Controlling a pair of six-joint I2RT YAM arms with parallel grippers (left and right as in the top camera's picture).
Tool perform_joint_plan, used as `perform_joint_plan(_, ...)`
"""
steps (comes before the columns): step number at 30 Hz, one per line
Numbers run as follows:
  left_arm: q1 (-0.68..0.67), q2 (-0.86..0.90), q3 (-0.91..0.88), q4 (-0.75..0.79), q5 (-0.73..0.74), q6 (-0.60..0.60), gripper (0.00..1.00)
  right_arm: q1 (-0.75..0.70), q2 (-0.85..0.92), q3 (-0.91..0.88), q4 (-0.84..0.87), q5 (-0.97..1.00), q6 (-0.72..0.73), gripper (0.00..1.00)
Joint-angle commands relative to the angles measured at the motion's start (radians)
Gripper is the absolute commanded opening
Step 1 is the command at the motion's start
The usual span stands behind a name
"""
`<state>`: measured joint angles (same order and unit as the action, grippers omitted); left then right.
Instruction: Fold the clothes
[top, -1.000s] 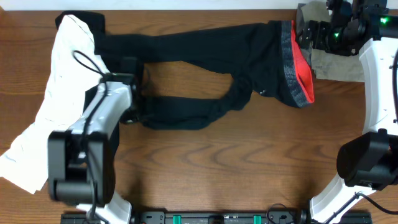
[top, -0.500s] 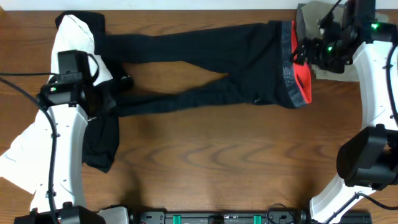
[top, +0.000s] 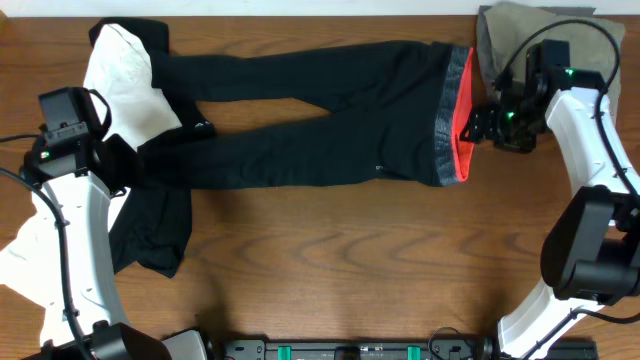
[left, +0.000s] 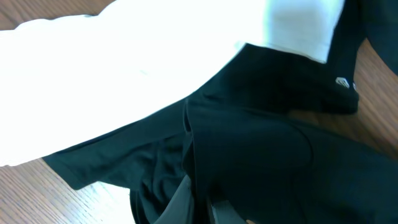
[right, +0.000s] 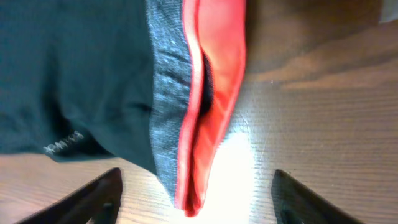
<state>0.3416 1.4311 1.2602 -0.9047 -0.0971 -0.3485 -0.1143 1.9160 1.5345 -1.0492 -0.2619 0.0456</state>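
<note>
The near leg's end will go over the black piece below it as my left gripper pulls it back toward my base, and the long leggings will stay stretched across the table.
The long black leggings lie stretched across the table, both legs side by side. Their grey and red-orange waistband is at the right. My left gripper is shut on the end of the front leg at the left. In the left wrist view its fingertips show at the bottom edge, pinching black fabric. My right gripper is open just right of the waistband. In the right wrist view its fingers spread wide either side of the waistband's corner, not touching it.
A white garment lies at the far left, with more white cloth under the left arm. A black piece lies below the leg ends. A khaki piece sits in the back right corner behind the right arm.
My left gripper has pulled the front leg's end left, so the crumpled leg now lies straight. My right gripper has moved towards the front and down beside the waistband.
</note>
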Motion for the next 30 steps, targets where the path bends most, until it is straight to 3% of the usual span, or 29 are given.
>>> perform_joint_plan(1, 0.007, -0.007, 0.005, 0.008, -0.023, -0.031, 0.06, 0.031, 0.001, -0.035, 0.001, 0.011, -0.002, 0.63)
perform_joint_plan(5, 0.007, -0.007, 0.005, 0.005, -0.023, -0.031, 0.06, 0.067, 0.001, -0.074, -0.011, 0.011, -0.002, 0.54)
perform_joint_plan(15, 0.007, -0.007, 0.005, 0.004, -0.023, -0.031, 0.06, 0.141, 0.001, -0.236, 0.047, 0.191, 0.162, 0.56)
perform_joint_plan(19, 0.007, -0.007, 0.005, 0.001, -0.023, -0.031, 0.06, 0.141, 0.001, -0.262, 0.121, 0.191, 0.183, 0.52)
perform_joint_plan(21, 0.007, -0.007, 0.002, -0.001, -0.023, -0.031, 0.06, 0.141, 0.001, -0.267, 0.149, 0.191, 0.195, 0.41)
perform_joint_plan(25, 0.007, -0.006, 0.002, -0.025, -0.023, -0.031, 0.06, 0.135, -0.006, -0.267, 0.165, 0.21, 0.221, 0.04)
perform_joint_plan(30, 0.007, -0.006, 0.002, -0.087, -0.024, -0.058, 0.06, 0.092, -0.052, -0.266, 0.139, 0.209, 0.224, 0.01)
